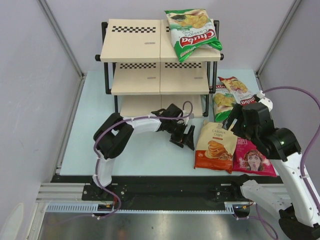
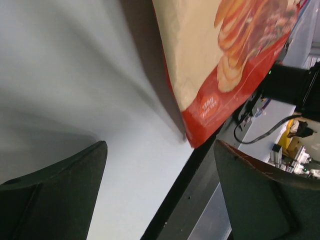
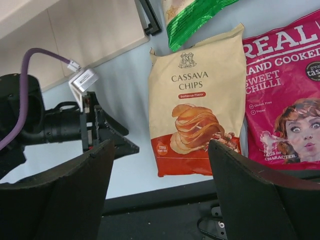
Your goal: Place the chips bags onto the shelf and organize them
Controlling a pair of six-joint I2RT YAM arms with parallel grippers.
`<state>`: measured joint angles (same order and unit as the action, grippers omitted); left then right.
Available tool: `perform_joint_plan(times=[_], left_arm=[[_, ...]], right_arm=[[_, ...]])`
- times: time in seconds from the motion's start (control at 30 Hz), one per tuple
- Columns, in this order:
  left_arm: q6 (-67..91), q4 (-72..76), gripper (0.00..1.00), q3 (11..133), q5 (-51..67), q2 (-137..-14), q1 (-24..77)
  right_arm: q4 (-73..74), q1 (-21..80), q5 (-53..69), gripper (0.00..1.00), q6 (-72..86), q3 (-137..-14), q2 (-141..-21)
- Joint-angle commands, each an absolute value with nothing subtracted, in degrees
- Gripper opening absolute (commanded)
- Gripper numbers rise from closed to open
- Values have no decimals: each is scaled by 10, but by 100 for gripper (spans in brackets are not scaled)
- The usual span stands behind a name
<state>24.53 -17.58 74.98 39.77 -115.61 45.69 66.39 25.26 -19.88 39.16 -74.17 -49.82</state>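
The closest side edge of the cassava bag faces the open fingers of my left gripper, so my left gripper will slide toward the right in the top view onto that edge next.
One green-and-white Chuba bag (image 1: 192, 31) lies on the right of the shelf's (image 1: 135, 42) top board. A second Chuba bag (image 1: 222, 102) and the red-and-white bag (image 1: 235, 88) lie on the table right of the shelf. The orange cassava bag (image 1: 216, 147) lies flat at the front, with the magenta face bag (image 1: 254, 158) to its right. My left gripper (image 1: 185, 136) is open and empty, low over the table just left of the cassava bag (image 2: 220, 60). My right gripper (image 1: 234, 125) is open and empty above the cassava bag (image 3: 200, 100) and the magenta bag (image 3: 287, 100).
The table's black front edge (image 3: 165, 200) runs just below the bags. The left arm's gripper (image 3: 102, 132) shows beside the cassava bag in the right wrist view, with the shelf's lower board (image 3: 85, 30) behind it. Side walls close in the table.
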Motion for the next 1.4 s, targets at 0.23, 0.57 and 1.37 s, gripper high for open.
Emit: perform_joint_plan(times=[0.23, 0.57, 1.37], left_arm=[[298, -121, 93, 858, 401, -1244, 459], [347, -60, 91, 907, 439, -1300, 486], [567, 365, 0, 402, 368, -975, 397]], right_arm=[[682, 245, -193, 80, 444, -744, -450], [679, 244, -192, 80, 449, -744, -447], [565, 236, -51, 80, 430, -744, -585]])
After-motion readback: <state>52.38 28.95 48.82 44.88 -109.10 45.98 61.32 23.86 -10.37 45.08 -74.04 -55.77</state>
